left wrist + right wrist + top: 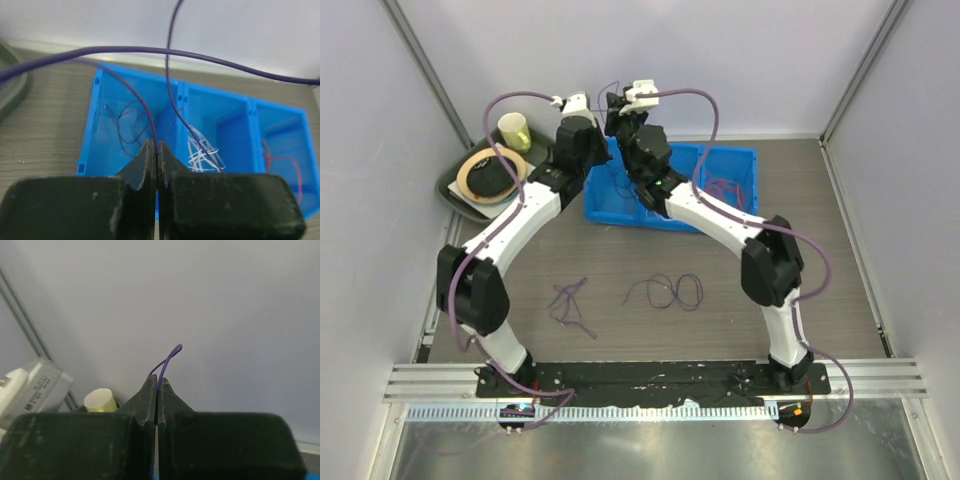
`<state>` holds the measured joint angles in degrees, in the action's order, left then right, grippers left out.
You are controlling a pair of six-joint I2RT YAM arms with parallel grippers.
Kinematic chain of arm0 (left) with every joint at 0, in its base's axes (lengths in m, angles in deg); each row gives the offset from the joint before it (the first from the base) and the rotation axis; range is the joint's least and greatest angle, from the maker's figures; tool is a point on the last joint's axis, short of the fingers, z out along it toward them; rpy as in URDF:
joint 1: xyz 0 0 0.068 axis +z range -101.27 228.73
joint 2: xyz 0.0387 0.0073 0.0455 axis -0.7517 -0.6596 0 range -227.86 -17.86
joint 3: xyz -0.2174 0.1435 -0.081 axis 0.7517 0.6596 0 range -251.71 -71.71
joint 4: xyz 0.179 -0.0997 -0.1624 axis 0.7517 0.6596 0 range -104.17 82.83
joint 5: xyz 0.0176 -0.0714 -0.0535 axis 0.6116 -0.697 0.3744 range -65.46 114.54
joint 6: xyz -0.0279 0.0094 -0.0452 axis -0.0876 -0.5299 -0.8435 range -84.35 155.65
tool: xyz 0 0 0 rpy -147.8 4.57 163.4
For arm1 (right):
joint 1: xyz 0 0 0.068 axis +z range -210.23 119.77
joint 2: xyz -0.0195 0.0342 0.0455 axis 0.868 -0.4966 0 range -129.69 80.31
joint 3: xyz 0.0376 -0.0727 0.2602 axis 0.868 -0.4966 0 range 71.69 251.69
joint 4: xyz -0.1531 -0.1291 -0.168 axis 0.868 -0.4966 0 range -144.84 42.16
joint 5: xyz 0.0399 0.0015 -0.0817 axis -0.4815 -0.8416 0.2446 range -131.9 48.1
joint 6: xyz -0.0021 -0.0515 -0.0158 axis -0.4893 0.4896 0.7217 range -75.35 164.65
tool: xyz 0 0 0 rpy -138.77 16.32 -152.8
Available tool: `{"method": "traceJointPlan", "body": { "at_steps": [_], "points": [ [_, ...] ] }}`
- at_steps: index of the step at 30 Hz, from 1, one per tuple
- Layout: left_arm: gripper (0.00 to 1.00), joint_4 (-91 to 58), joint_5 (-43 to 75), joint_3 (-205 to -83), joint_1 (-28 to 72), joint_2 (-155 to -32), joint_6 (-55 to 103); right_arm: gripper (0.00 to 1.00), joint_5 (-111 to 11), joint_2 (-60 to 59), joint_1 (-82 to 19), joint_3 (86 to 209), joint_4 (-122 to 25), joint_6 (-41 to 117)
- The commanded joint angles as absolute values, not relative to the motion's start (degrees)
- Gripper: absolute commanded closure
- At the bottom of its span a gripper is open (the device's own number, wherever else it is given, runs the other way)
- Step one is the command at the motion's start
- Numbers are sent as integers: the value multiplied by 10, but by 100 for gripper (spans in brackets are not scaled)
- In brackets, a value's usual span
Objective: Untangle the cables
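Note:
My right gripper lowers next, tilting downward, into the bin's section nearest the tray and releases its cable, since purple cables already lie there.
My left gripper [156, 145] is shut on a thin dark purple cable [136, 98] that arcs up out of the left compartment of the blue bin [91, 131]. That compartment holds more purple cables [125, 125], the middle one white cables [202, 154], the right one red cables [282, 161]. My right gripper [157, 380] is shut on a purple cable whose small loop [172, 354] pokes above the tips. In the top view both grippers, left [582, 106] and right [618, 104], are raised side by side over the bin's far left end. Two loose purple cables [568, 300] [666, 292] lie on the table.
A dark tray [455, 190] at the far left holds a tape roll [492, 172] and a yellow cup [514, 130]. A held purple cable [150, 49] crosses the left wrist view close to the camera. White walls stand close behind and at both sides.

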<state>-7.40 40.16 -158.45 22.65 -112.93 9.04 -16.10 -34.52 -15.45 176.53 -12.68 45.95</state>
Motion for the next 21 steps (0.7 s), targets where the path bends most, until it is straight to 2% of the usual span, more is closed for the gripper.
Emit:
{"method": "traceJointPlan", "body": {
  "at_steps": [1,5,7,8,9,11,12,15,21],
  "points": [
    [100,-75,316,-1606,249,-1177,81,99,-119,-419,-172,1815,-57,436],
    [100,-54,311,-1622,268,-1220,69,99,-118,-484,-175,1850,-72,422],
    [94,-27,310,-1628,279,-1241,50,99,-110,-513,-177,1857,-78,421],
    [86,-11,296,-1628,281,-1246,45,99,-105,-520,-176,1859,-87,422],
    [63,11,296,-1628,282,-1248,36,99,-102,-534,-176,1857,-92,423],
    [46,9,290,-1600,282,-1236,28,99,-99,-540,-176,1839,-102,420],
    [32,-5,291,-1586,282,-1228,21,99,-94,-539,-177,1828,-103,411],
    [22,-26,289,-1537,283,-1189,8,99,-81,-522,-176,1768,-90,389],
    [18,9,278,-1517,283,-1149,-1,99,-14,-489,-177,1723,-104,389]
  ]
}}
